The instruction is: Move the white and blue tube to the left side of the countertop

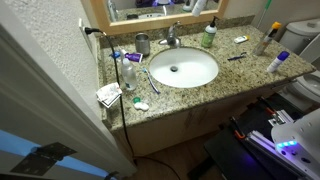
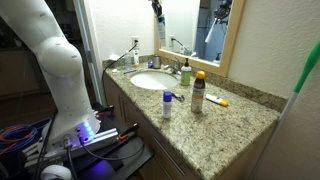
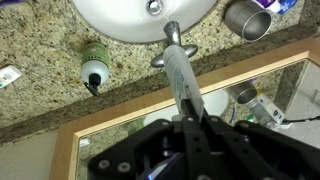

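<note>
I should next move my gripper down toward the bare granite between the metal faucet (image 3: 170, 42) and the metal cup to release the tube, because that gap is clear of bottles.
My gripper (image 3: 190, 125) is shut on the white and blue tube (image 3: 183, 80), seen in the wrist view. The tube hangs from the fingers high above the metal faucet (image 3: 170, 42) and the back rim of the oval white sink (image 3: 120, 15). In an exterior view the gripper (image 2: 157, 12) shows as a dark shape at the top edge by the mirror. The speckled granite countertop (image 1: 240, 82) shows in both exterior views (image 2: 240, 112). The tube is not lying on it.
A green bottle (image 3: 93, 70) stands by the faucet and a metal cup (image 3: 245, 18) on its other side. A white bottle with a blue cap (image 1: 277, 62) and a tall bottle (image 1: 264, 40) stand at one end. Small bottles (image 1: 127, 70) and packets (image 1: 108, 95) crowd the other end.
</note>
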Controlling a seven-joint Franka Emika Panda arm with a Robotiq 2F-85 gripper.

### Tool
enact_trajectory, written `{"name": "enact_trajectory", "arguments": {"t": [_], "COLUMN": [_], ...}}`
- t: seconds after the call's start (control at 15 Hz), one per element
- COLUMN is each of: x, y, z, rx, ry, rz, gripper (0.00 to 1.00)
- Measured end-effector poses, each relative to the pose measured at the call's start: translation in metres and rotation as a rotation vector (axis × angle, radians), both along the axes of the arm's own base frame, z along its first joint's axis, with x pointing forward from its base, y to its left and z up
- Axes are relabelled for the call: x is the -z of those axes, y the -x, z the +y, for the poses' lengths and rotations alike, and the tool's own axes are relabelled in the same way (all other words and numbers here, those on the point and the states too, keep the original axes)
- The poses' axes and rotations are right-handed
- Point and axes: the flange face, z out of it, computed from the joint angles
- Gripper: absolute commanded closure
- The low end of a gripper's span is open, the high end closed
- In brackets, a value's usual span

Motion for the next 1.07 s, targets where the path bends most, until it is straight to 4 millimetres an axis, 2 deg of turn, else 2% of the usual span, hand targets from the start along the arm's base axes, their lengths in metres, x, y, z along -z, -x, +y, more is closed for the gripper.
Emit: {"name": "enact_trajectory", "arguments": {"t": [0.13,0.27,0.47,0.6,0.8,1.07], "x": [0.001,0.016,0.046,0.055,0.051,0.048], "y": [-0.001,-0.008,-0.039,-0.066,-0.100,-0.110], "z": [0.001,0.013,0.059,0.087,0.115,0.118], "rx": [-0.003,-0.009,-0.013,0.007,0.021,0.027], "ry": [0.000,0.029,0.053,0.039,-0.005,-0.014], "rz": [0.003,0.027,0.063,0.065,0.052,0.055], "gripper": [0.99,0.99,0.99,0.99,0.96,0.99]}}
